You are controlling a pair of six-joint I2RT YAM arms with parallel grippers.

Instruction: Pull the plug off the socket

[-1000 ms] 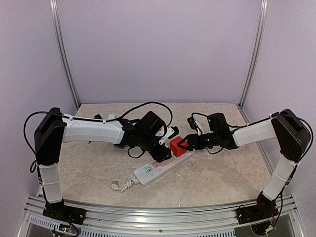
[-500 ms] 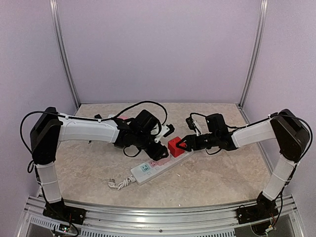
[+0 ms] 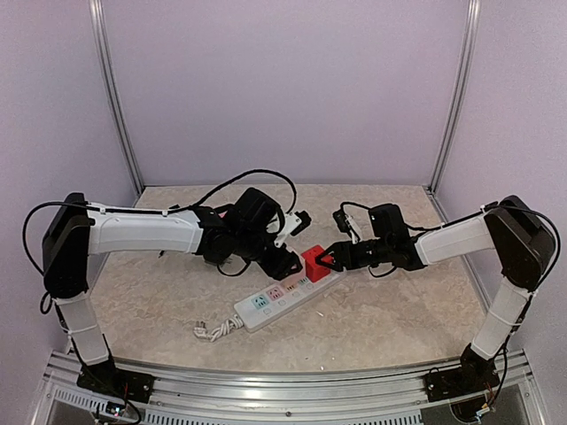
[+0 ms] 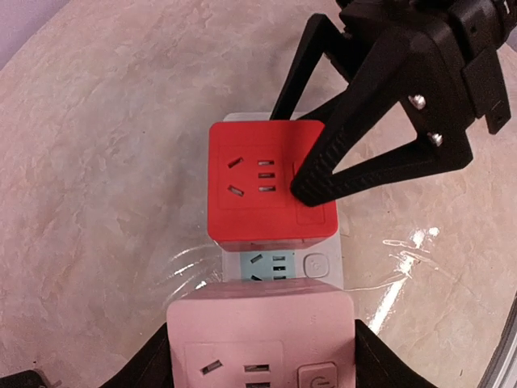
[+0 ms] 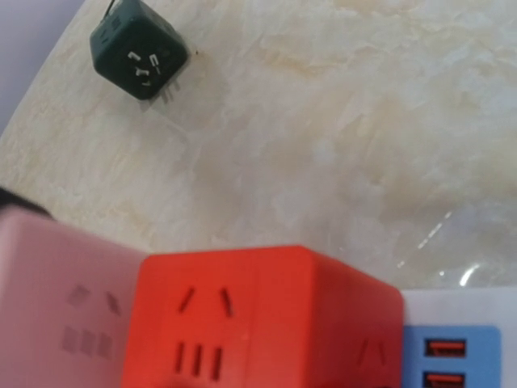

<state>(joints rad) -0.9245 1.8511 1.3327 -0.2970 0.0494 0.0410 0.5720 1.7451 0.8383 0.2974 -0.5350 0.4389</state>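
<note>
The marble tabletop beside the dark green adapter is open. I should next move my left gripper up off the socket (image 4: 279,267), across toward the adapter, then down onto the marble beside it.
The socket (image 3: 266,305) is a long white strip lying slantwise on the table, its cord end (image 3: 213,332) at the near left. A red cube plug (image 3: 314,263) sits on its far end. In the left wrist view my left gripper (image 4: 262,364) is shut on a pink cube plug (image 4: 258,323), one black finger on each side. A blue outlet of the socket (image 4: 279,267) shows between the pink and red (image 4: 242,218) cubes. My right gripper (image 4: 287,153) is at the red cube, one finger by its far edge and one across its top right. Whether they clamp it is unclear.
A dark green cube adapter (image 5: 141,52) lies loose on the marble tabletop beyond the red cube (image 5: 258,315). Black cables loop over the left arm (image 3: 257,177). Purple walls and metal posts (image 3: 115,97) close in the back and sides.
My left arm has risen a little with the pink cube in its jaws. The strip has shifted slightly left. The right gripper's jaws have narrowed at the red cube.
</note>
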